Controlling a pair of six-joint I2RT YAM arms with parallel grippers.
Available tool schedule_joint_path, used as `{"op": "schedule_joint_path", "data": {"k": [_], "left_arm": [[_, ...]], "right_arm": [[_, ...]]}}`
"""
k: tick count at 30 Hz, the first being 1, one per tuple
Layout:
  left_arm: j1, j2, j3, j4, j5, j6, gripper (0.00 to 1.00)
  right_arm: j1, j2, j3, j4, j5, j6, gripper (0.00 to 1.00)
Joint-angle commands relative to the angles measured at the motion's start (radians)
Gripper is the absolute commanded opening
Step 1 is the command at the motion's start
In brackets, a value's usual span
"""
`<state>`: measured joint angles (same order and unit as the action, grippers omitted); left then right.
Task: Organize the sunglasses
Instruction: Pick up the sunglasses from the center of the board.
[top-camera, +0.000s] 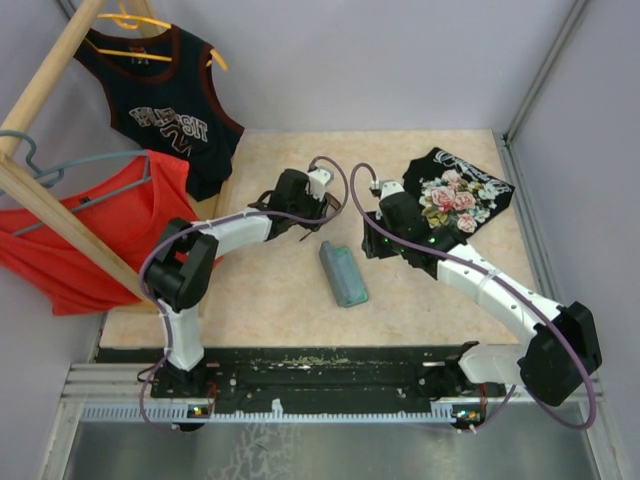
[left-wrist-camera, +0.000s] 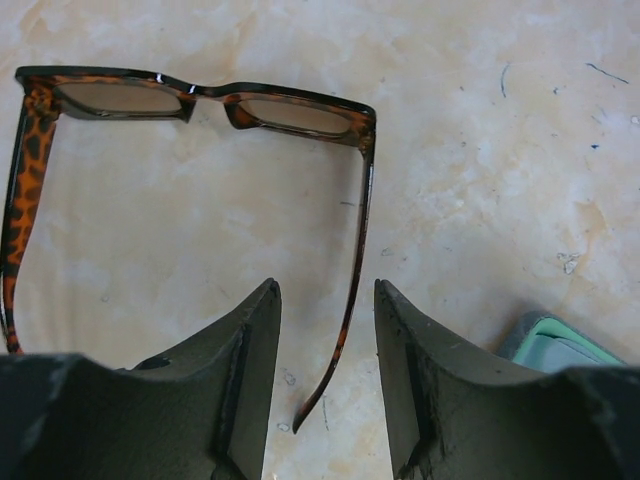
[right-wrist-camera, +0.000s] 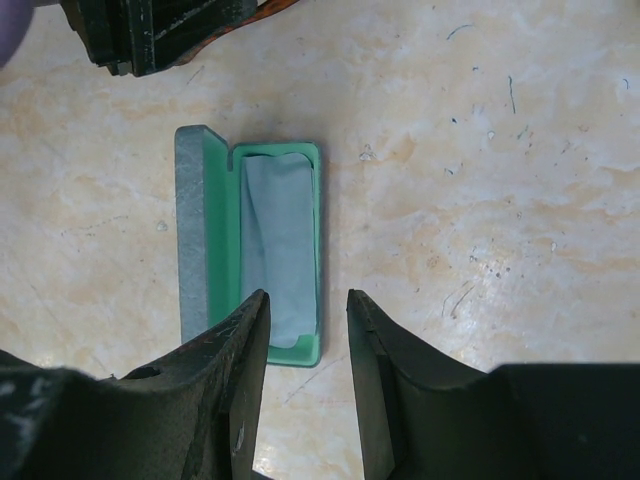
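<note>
My left gripper should next go down around that temple arm's middle part (left-wrist-camera: 351, 295) and close, because the temple arm nearer the case already runs between the open fingers.
The sunglasses (left-wrist-camera: 200, 102), a tortoiseshell frame with dark rectangular lenses, lie on the table with both temple arms unfolded. My left gripper (left-wrist-camera: 326, 290) is open, and the right temple arm (left-wrist-camera: 358, 270) runs between its fingers without touching either. The grey-blue case (right-wrist-camera: 250, 245) lies open, showing a green lining and a light blue cloth (right-wrist-camera: 278, 240) inside. My right gripper (right-wrist-camera: 307, 297) is open to the right of the case's far end with nothing between its fingers. In the top view the case (top-camera: 343, 275) sits between the left gripper (top-camera: 300, 218) and the right gripper (top-camera: 375, 240).
A black shirt with a floral print (top-camera: 455, 195) lies at the back right of the table. On the left, a wooden rack (top-camera: 40, 190) carries a dark basketball jersey (top-camera: 165, 110) and a red top (top-camera: 100, 230). Grey walls close in the table.
</note>
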<state>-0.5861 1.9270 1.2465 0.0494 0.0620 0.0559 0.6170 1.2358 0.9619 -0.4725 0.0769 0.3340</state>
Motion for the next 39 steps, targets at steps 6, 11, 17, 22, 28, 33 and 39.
{"op": "schedule_joint_path", "data": {"k": [6, 11, 17, 22, 28, 33, 39], "left_arm": [[0.027, 0.058, 0.061, 0.01, 0.106, 0.064, 0.48], [0.029, 0.079, 0.062, 0.009, 0.132, 0.071, 0.47], [0.032, 0.11, 0.073, 0.001, 0.09, 0.08, 0.42], [0.038, 0.127, 0.088, -0.006, 0.066, 0.089, 0.31], [0.04, 0.117, 0.092, -0.013, 0.053, 0.096, 0.12], [0.04, 0.084, 0.082, -0.014, 0.051, 0.103, 0.0], [0.037, 0.012, 0.06, -0.003, 0.058, 0.11, 0.0]], "right_arm": [[-0.015, -0.054, -0.008, 0.009, -0.001, -0.001, 0.38], [-0.017, -0.055, -0.009, 0.005, -0.004, -0.003, 0.38], [-0.017, -0.068, -0.006, -0.007, -0.005, -0.007, 0.38], [-0.017, -0.082, -0.005, -0.021, -0.001, -0.008, 0.38], [-0.017, -0.1, -0.002, -0.033, -0.002, -0.007, 0.38], [-0.019, -0.125, -0.001, -0.049, 0.006, -0.007, 0.38], [-0.019, -0.161, -0.003, -0.071, 0.02, -0.004, 0.38]]}}
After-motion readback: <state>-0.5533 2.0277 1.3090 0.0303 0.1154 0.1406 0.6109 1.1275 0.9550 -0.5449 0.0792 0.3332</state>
